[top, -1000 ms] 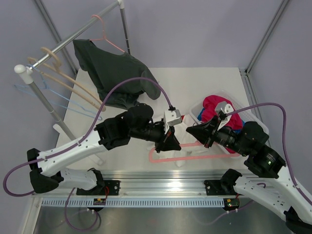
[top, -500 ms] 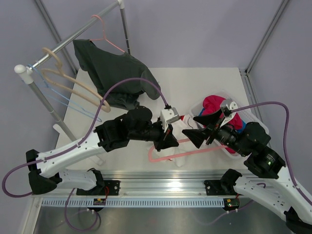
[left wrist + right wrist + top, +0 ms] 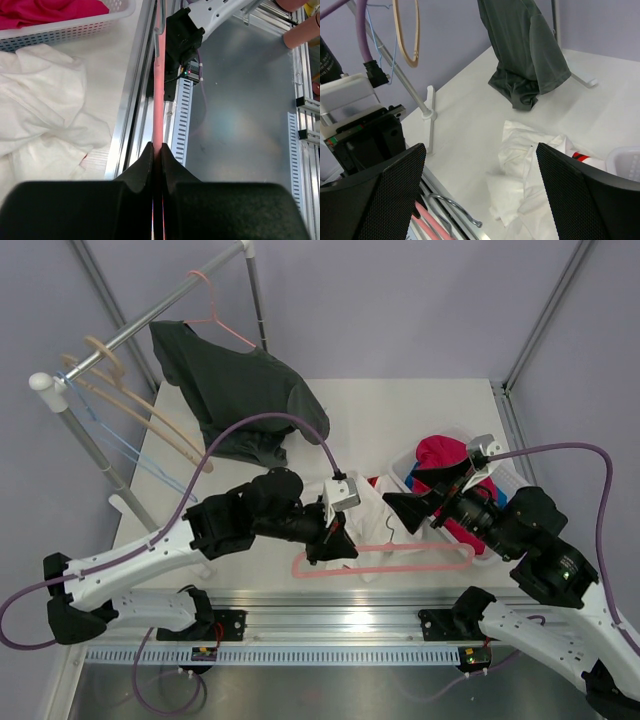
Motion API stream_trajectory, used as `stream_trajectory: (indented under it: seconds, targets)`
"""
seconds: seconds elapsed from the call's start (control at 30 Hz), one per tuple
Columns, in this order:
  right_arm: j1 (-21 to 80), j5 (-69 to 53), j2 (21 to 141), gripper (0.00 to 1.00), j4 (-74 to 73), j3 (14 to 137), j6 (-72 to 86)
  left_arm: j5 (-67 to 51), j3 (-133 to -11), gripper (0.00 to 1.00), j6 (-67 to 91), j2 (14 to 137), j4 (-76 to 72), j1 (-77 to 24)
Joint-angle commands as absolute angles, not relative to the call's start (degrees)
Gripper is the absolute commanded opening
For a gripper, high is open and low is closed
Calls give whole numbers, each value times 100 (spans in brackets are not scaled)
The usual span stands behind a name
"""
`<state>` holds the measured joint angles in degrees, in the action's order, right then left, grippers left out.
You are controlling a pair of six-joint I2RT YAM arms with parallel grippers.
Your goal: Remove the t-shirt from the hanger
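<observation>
The left gripper lifts and turns outward next, releasing the hanger on the bar's bare part (image 3: 140, 323), since that lies above and to its left in the top view.
The white t-shirt (image 3: 372, 508) lies crumpled on the table, off the hanger; a bit of its red graphic shows at its far edge. In the right wrist view the t-shirt (image 3: 530, 165) sits below and beyond my open right gripper (image 3: 480, 150), which holds nothing. My left gripper (image 3: 330, 542) is shut on the salmon-pink hanger (image 3: 390, 562), bare and held level over the table's near edge, its metal hook (image 3: 455, 210) pointing toward the shirt. In the left wrist view the hanger's bar (image 3: 159, 75) runs straight out from between the left gripper's (image 3: 156, 150) fingers.
A white basket (image 3: 508, 478) with a magenta garment (image 3: 445, 455) stands at the right, close behind my right gripper (image 3: 405, 510). A clothes rail (image 3: 130, 330) at the back left carries a dark grey t-shirt (image 3: 235, 390), beige hangers (image 3: 130, 410) and a light-blue wire hanger (image 3: 120, 445).
My right gripper has opened, let go of the hanger and drawn back to the right. The left gripper has pulled the hanger left, clear of the shirt, which lies on the table.
</observation>
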<state>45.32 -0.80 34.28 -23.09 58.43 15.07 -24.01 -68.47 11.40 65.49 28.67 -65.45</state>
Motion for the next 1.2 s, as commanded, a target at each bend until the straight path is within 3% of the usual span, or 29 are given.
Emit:
stream_trajectory:
  seconds: [0.0,0.17,0.33,0.6,0.77,0.9,1.17]
  targets:
    - [4518,26,3341,99,-2435,5924,1423,-2602,-6751,0,1081,6276,2514,-6565]
    - [4518,761,3068,99,-2584,6055,1626,-1628,-6627,0,1151,6039,2829,-6565]
    - [4518,1589,2646,100,-2891,6284,1740,599,-6373,0,1362,5608,3743,-6557]
    - [4518,1793,2074,100,-3146,6381,1749,2740,-6372,0,2686,4869,4491,-6557]
    - [4518,1714,2136,100,-3225,6416,1740,3365,-6723,0,2769,5272,4430,-6557]
    - [4526,1749,2145,99,-3339,6416,1767,4891,-7777,0,3864,5861,5429,-6557]
    - [4518,2074,2153,99,-3726,6776,1617,4780,-7497,0,4313,5837,5870,-6548]
